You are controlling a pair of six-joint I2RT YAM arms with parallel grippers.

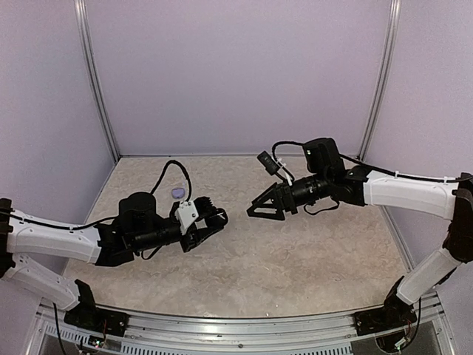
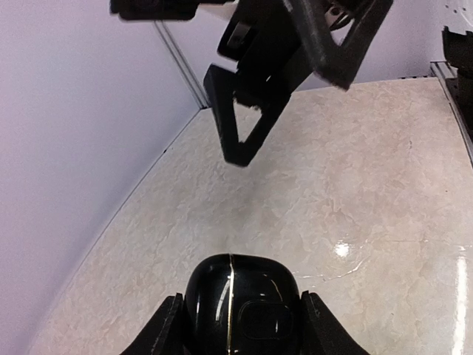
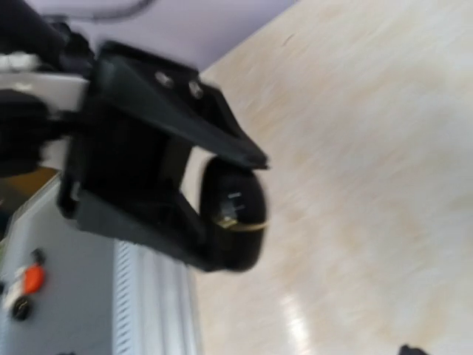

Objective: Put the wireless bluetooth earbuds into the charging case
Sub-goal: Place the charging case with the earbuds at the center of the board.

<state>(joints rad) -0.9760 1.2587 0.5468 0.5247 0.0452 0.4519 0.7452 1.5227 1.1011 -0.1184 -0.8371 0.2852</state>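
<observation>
To get the closed charging case onto the empty marbled table beside the lilac pebble-like thing, my left gripper will lower the case toward that thing first.
A glossy black charging case with its lid closed and a thin gold seam is clamped between the fingers of my left gripper, held above the table. From above, the case sits at the tip of the left gripper, left of centre. My right gripper hangs a short way to its right, jaws spread wide and empty, apart from the case. Its fingers show overhead in the left wrist view. The right wrist view looks at the held case, blurred. The earbuds are out of view.
A small lilac pebble-like thing lies on the marbled table behind the left arm. Lilac walls and metal posts close in the back and sides. A slotted metal rail runs along the near edge.
</observation>
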